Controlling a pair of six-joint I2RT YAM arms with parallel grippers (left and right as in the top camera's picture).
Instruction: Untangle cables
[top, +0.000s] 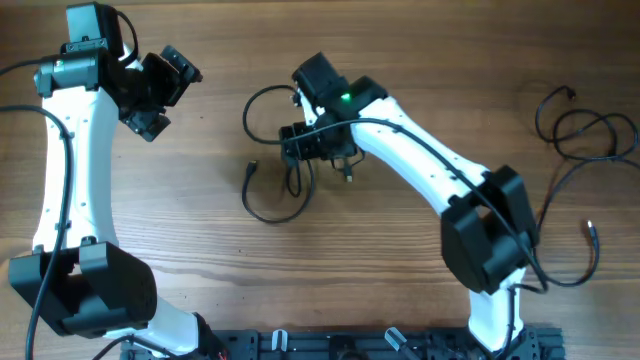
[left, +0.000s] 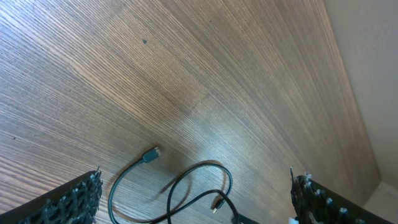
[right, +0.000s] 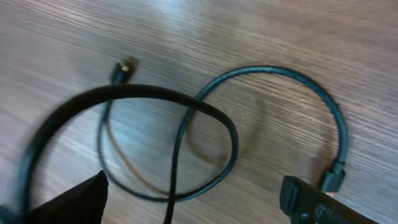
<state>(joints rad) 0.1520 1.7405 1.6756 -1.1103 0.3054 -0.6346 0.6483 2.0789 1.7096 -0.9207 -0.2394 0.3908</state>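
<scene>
I should move my right gripper down next, onto the piece of black cable (right: 172, 186) that runs between its open fingers, and close on it, because that piece of cable is below the gripper.
A small tangle of thin black cables (top: 252, 167) lies in loops on the wooden table, left of centre. My right gripper (top: 318, 150) hovers low over its right side, open. In the right wrist view its jaws (right: 193, 193) are spread wide with one cable strand (right: 176, 168) running between them, untouched, and a plug end (right: 124, 67) lies beyond. My left gripper (top: 160, 95) is open and empty at the far left, away from the tangle. The left wrist view shows its jaws (left: 196, 180) apart above the loops (left: 166, 186) and a plug (left: 150, 155).
Another thin black cable (top: 600, 125) lies in loose loops at the far right, with a light tip (top: 590, 228) below it. The table's edge shows at the right in the left wrist view (left: 367, 124).
</scene>
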